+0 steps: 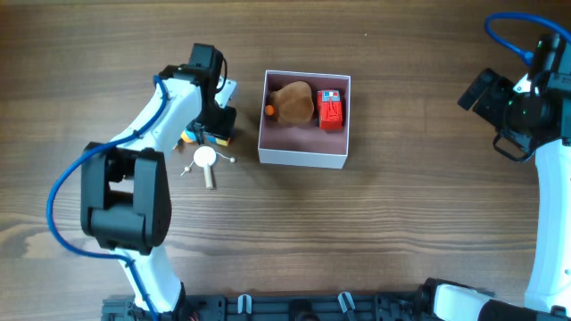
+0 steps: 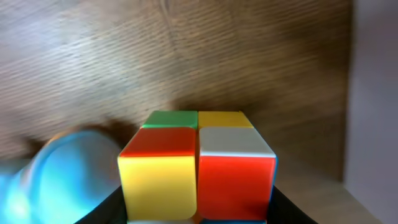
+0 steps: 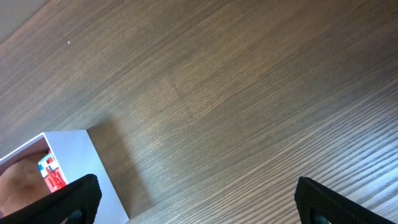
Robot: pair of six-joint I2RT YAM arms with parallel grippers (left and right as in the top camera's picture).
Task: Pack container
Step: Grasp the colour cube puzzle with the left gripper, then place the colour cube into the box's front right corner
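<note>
I need to move my left gripper up, across and down into the box's near corner point(image 1: 332, 144) by the red toy, because that is to its right in the overhead view.
The container point(image 1: 303, 159) is a square white box with a pink inside, at the table's middle. It holds a brown plush toy point(image 1: 293, 102), a red toy point(image 1: 331, 109) and a small orange piece point(image 1: 269, 111). My left gripper point(image 1: 212, 129) is low over the table, left of the box. It is shut on a multicoloured puzzle cube point(image 2: 196, 165), with its dark fingers point(image 2: 198, 208) against both sides. Only a sliver of the cube point(image 1: 189, 136) shows overhead. My right gripper point(image 3: 196, 193) is open and empty, far right of the box point(image 3: 68, 155).
A white round toy with a short stick point(image 1: 205, 158) lies just in front of the left gripper. A blurred light-blue object point(image 2: 68, 168) sits left of the cube. The box's white wall point(image 2: 373, 93) is to the cube's right.
</note>
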